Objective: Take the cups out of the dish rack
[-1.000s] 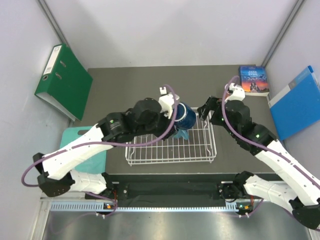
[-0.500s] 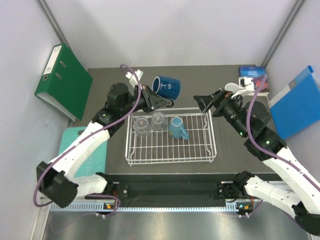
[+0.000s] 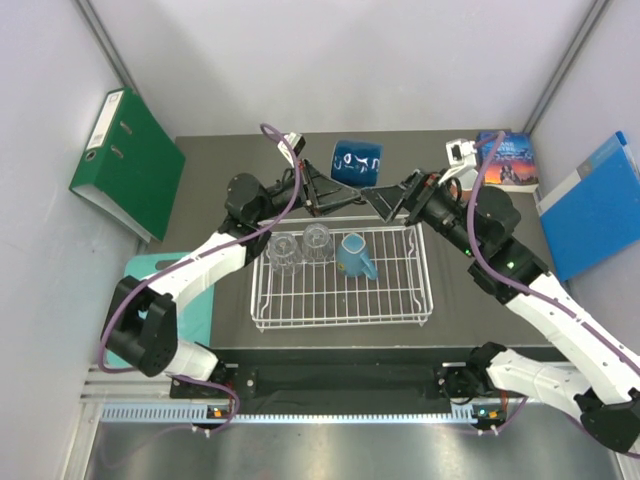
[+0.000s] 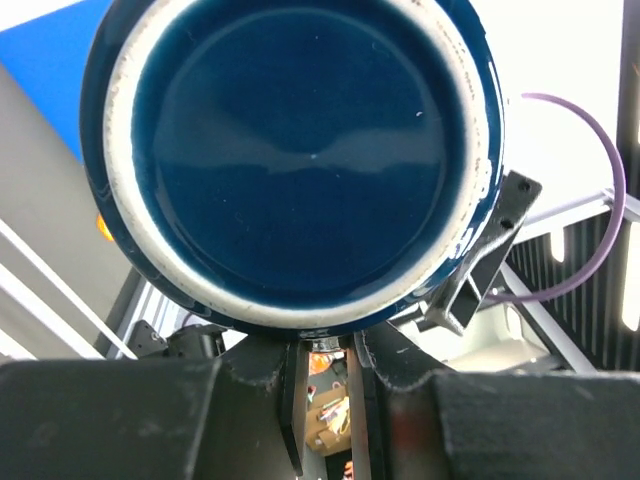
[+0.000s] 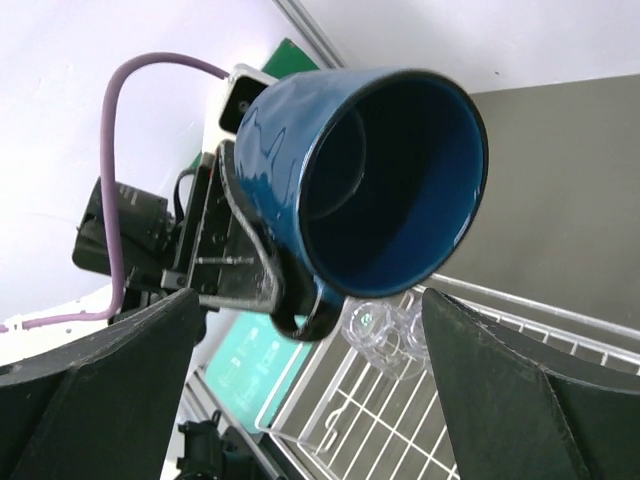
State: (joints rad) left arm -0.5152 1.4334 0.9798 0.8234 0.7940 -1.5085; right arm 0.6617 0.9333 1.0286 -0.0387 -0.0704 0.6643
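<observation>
The mug's opening faces my right gripper, so the gripper should move outward and to its left in the top view to the mug's near rim.
My left gripper is shut on the handle of the dark blue mug and holds it in the air on its side behind the dish rack. The mug's base fills the left wrist view. My right gripper is wide open, close to the mug's mouth, which faces it. Two clear glass tumblers and the light blue mug stand in the rack's back row. The tumblers also show in the right wrist view. The salmon-pink mug is out of view.
A green binder leans at the back left. A blue binder and a book lie at the back right. A teal board lies left of the rack.
My left gripper lifted the dark blue mug out of the rack and carried it up and back. My right gripper swung left until it faced the mug.
</observation>
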